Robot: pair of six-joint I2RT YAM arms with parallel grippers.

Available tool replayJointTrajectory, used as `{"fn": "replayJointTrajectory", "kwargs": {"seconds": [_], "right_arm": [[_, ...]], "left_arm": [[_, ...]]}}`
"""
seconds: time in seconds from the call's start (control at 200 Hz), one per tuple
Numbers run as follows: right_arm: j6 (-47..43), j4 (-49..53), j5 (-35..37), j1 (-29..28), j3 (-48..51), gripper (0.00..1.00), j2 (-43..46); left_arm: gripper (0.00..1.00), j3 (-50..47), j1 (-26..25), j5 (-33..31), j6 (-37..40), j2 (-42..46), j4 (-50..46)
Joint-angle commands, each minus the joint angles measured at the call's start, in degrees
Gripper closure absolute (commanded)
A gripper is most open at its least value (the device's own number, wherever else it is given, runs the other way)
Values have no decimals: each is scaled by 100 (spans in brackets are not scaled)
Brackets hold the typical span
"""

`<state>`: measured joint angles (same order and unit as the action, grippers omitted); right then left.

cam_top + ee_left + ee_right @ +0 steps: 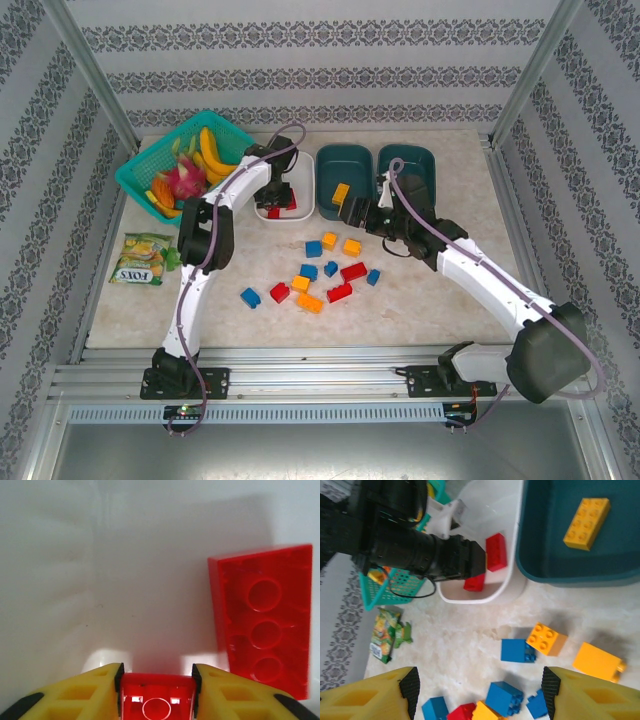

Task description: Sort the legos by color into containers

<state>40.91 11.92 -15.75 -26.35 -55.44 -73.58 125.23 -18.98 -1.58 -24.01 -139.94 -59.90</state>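
Observation:
I will next move my right gripper back and down onto the small blue lego beside the red one, since it lies below the gripper and nearer my base.
My left gripper (156, 680) hangs low inside the white container (100, 555), shut on a small red lego (156, 700) whose sides touch both pads. A longer red lego (265, 620) lies on the container floor to the right. From above, this gripper (278, 198) is over the white container (303, 165). My right gripper (480, 690) is open and holds nothing, above loose blue (517, 650) and orange (547, 638) legos. An orange lego (586, 522) lies in the middle dark teal container (545, 530). The other teal container (420, 165) stands at the right.
A bright teal lattice basket (180, 165) with toy fruit sits at the back left. A snack packet (142, 258) lies left of the left arm. Red, blue and orange legos (320, 270) are scattered mid-table. Metal frame posts stand at the table's back corners.

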Motion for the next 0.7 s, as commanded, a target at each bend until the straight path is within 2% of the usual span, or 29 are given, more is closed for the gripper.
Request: {"fn": "replayJointTrajectory", "kwargs": {"seconds": [0.0,0.2,0.34,0.52,0.694], "right_arm": [[119,647,322,76,-30,33,-30],[531,2115,1002,183,-20,36,72],[1084,2249,1047,287,410,38,208],[1607,1991,976,279,709,40,-11],[1727,1628,717,315,924,39,-472]], "left_arm": [[51,120,76,69,-16,66,-289],[42,81,72,141,-22,470,-210],[37,-256,62,356,-201,1204,146],[30,-1667,-12,1321,-487,2702,1318],[31,-3447,-279,2366,-683,4115,2430]]}}
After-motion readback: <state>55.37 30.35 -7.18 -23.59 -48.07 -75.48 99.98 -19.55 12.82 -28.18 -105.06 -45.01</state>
